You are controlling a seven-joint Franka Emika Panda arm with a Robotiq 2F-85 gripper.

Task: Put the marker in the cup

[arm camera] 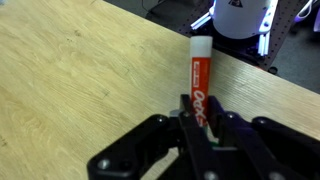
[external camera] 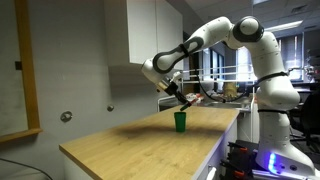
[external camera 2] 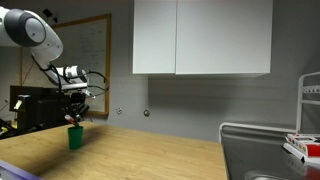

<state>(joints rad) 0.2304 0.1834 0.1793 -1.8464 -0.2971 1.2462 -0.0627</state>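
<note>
I need to tilt my gripper next and lower the red marker into the green cup's opening (external camera: 180, 113) to let go of it there, because the cup is right below my gripper.
The small green cup (external camera: 180, 121) stands on the wooden countertop (external camera: 130, 145); it also shows in an exterior view (external camera 2: 74, 137). My gripper (external camera: 181, 97) hangs just above the cup in both exterior views (external camera 2: 74, 113). In the wrist view the gripper (arm camera: 200, 118) is shut on a red marker (arm camera: 200, 75) with a white cap, which points away from the fingers. A sliver of green shows between the fingers below the marker. The cup is otherwise hidden in the wrist view.
White wall cabinets (external camera 2: 200, 38) hang above the counter. A sink (external camera 2: 265, 150) and a rack with items (external camera 2: 305, 145) sit at the counter's far end. The robot base (external camera: 270, 120) stands beside the counter, with a cluttered desk behind it.
</note>
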